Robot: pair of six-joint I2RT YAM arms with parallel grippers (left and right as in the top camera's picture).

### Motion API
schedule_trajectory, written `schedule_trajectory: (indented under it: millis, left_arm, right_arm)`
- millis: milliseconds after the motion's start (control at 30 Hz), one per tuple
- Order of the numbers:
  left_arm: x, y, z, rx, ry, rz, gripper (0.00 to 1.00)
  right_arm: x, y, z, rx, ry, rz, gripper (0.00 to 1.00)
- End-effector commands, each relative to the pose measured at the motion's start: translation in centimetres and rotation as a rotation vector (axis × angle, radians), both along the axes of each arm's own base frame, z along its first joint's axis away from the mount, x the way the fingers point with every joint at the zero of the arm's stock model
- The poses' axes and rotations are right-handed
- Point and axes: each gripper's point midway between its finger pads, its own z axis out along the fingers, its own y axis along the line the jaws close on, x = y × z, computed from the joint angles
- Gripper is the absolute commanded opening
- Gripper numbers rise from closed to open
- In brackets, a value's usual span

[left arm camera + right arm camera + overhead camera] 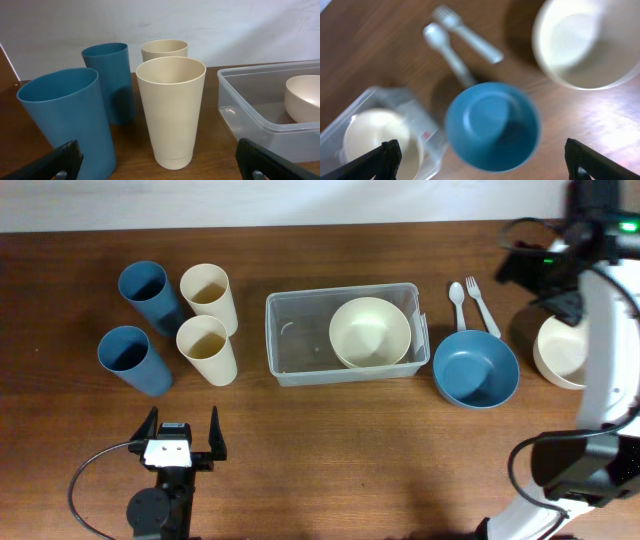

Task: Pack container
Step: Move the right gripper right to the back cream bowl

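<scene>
I need to lower my right gripper next, toward the right in the overhead view, onto the second cream bowl's rim away from the blue bowl, because my gripper hangs high.
The clear container sits mid-table with one cream bowl inside it, on the right. A blue bowl stands just right of the container, and a second cream bowl is further right. My left gripper is open and empty near the front edge, facing the cups; its jaws frame a cream cup. My right gripper is open and empty, held high at the right. Its wrist view looks down on the blue bowl, the container and the second cream bowl.
Two blue cups and two cream cups stand left of the container. A white spoon and fork lie behind the blue bowl. The right arm's base is at the front right.
</scene>
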Motion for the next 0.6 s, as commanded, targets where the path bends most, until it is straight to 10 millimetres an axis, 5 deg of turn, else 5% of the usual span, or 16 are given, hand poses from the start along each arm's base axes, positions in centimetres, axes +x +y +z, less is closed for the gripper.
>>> schedule_trajectory:
  millis: [0,100,267,400,567]
  left_arm:
    - [0.0,-0.1,-0.1,0.015,-0.002,-0.009,1.00]
    - [0.0,-0.1,-0.1,0.015,-0.002,-0.009,1.00]
    - [0.0,-0.1,-0.1,0.015,-0.002,-0.009,1.00]
    - [0.0,-0.1,-0.1,0.015,-0.002,-0.009,1.00]
    - [0.0,-0.1,-0.1,0.015,-0.002,-0.009,1.00]
  right_arm:
    - [-2.0,-5.2,-0.2,0.004,0.008,-0.225,0.99]
    - [-4.7,-9.3,-1.8,0.061,0.041,-0.481,0.99]
    - [-7.7,-12.7,-6.5,0.117,0.118,-0.700,0.99]
    - [-8.4,-13.9,-10.4,0.169,0.122,-0.745,0.99]
    - [-8.6,-14.8,-12.1,0.194,0.102,-0.777,0.99]
